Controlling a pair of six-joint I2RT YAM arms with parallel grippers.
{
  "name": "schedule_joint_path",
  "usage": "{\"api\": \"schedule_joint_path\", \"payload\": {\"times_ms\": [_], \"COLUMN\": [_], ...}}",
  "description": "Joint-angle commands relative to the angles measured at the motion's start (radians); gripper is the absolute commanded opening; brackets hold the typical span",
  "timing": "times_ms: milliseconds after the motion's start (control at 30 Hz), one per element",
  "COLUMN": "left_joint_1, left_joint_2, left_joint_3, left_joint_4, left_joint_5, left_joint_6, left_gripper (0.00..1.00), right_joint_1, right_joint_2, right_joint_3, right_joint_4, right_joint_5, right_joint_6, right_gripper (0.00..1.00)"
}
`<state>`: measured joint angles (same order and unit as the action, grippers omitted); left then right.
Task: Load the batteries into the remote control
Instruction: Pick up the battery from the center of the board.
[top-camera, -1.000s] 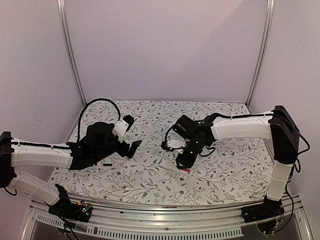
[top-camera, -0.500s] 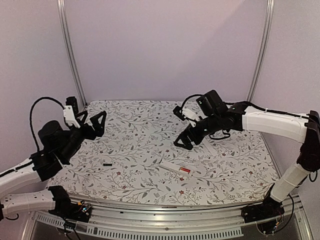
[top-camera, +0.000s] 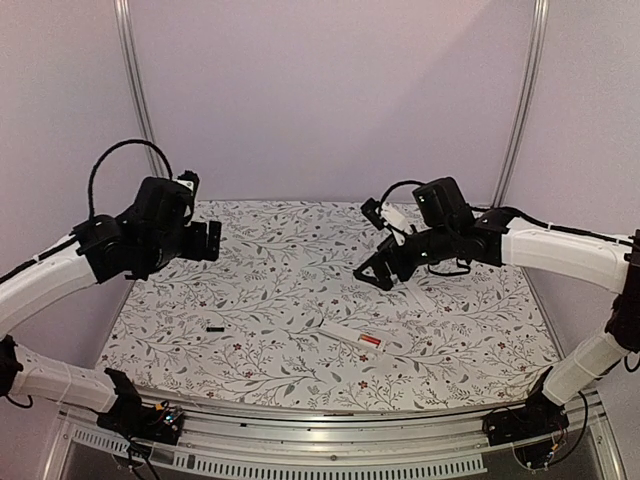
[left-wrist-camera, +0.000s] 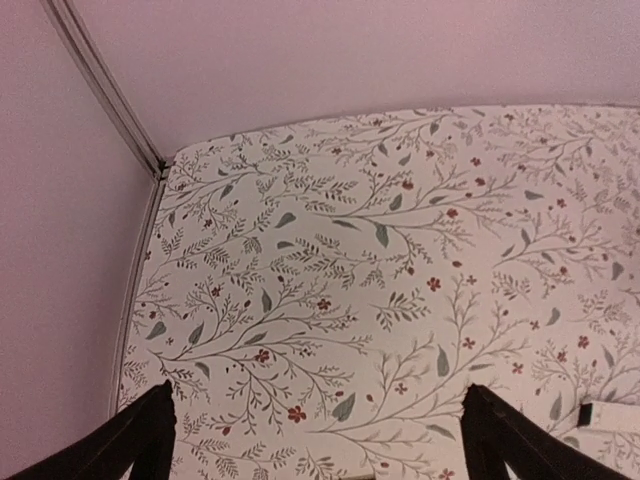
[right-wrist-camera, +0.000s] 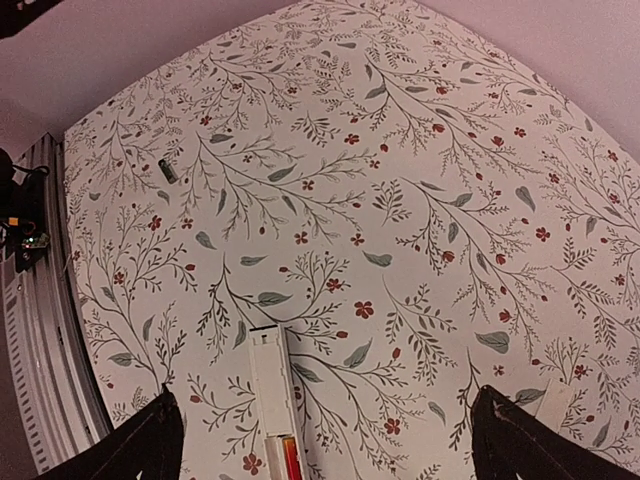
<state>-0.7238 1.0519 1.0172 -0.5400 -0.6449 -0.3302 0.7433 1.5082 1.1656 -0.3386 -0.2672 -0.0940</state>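
The small dark cylinder (top-camera: 214, 329) is lower and nearer my base, so I'll next swing my left gripper back and down onto it, fingers tipped toward the floral cloth.
The remote control (top-camera: 354, 338) is a slim white bar lying flat near the table's front middle. A red battery (top-camera: 370, 341) sits in its right end, and it also shows in the right wrist view (right-wrist-camera: 291, 462) at the remote's (right-wrist-camera: 270, 385) lower end. A small dark cylinder (top-camera: 214, 329) lies alone to the left; it is too small to tell its colour. My right gripper (top-camera: 376, 275) hangs open well above and behind the remote, holding nothing (right-wrist-camera: 325, 440). My left gripper (top-camera: 206, 241) is raised at the back left, open and empty (left-wrist-camera: 320, 440).
A thin pale strip (right-wrist-camera: 553, 400) lies on the floral cloth right of the remote. A white piece with a dark end (left-wrist-camera: 610, 415) shows at the lower right edge of the left wrist view. A metal rail (top-camera: 330, 425) runs along the near edge. Walls close the left and back.
The right gripper lifted off the remote, opened and drew back to the right. The left arm swung from the table's centre-left up to the back left, still open.
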Motion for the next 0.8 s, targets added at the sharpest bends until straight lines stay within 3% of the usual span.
{"api": "schedule_joint_path", "payload": {"times_ms": [0,200,367,467,533,633,767], "left_joint_1": [0.041,0.053,-0.004,-0.080,-0.093,-0.094,-0.096], "left_joint_2": [0.221,0.423,0.510,0.597,0.628,0.583,0.449], "left_joint_3": [0.069,0.184,0.242,0.161,0.055,0.029,0.008], "left_joint_4": [-0.352,-0.443,-0.504,-0.668,-0.738,-0.703,-0.509], "left_joint_5": [0.129,0.216,0.112,0.049,0.106,0.188,0.315], "left_joint_6": [0.079,0.172,0.272,0.379,0.420,0.458,0.619], "left_gripper": [1.00,1.00,0.97,0.89,0.81,0.80,0.81], "right_joint_1": [-0.004,-0.007,-0.010,-0.011,-0.012,-0.012,-0.013], "right_joint_2": [-0.049,-0.103,-0.123,-0.119,-0.117,-0.122,-0.129], "right_joint_3": [-0.046,-0.123,-0.150,-0.147,-0.147,-0.152,-0.155], "right_joint_4": [0.058,0.102,0.142,0.150,0.150,0.151,0.155], "right_joint_5": [-0.047,-0.065,-0.099,-0.113,-0.122,-0.129,-0.134], "right_joint_6": [-0.014,-0.050,-0.050,-0.050,-0.047,-0.046,-0.043], "right_gripper": [0.99,0.99,0.99,0.99,0.99,0.99,0.99]}}
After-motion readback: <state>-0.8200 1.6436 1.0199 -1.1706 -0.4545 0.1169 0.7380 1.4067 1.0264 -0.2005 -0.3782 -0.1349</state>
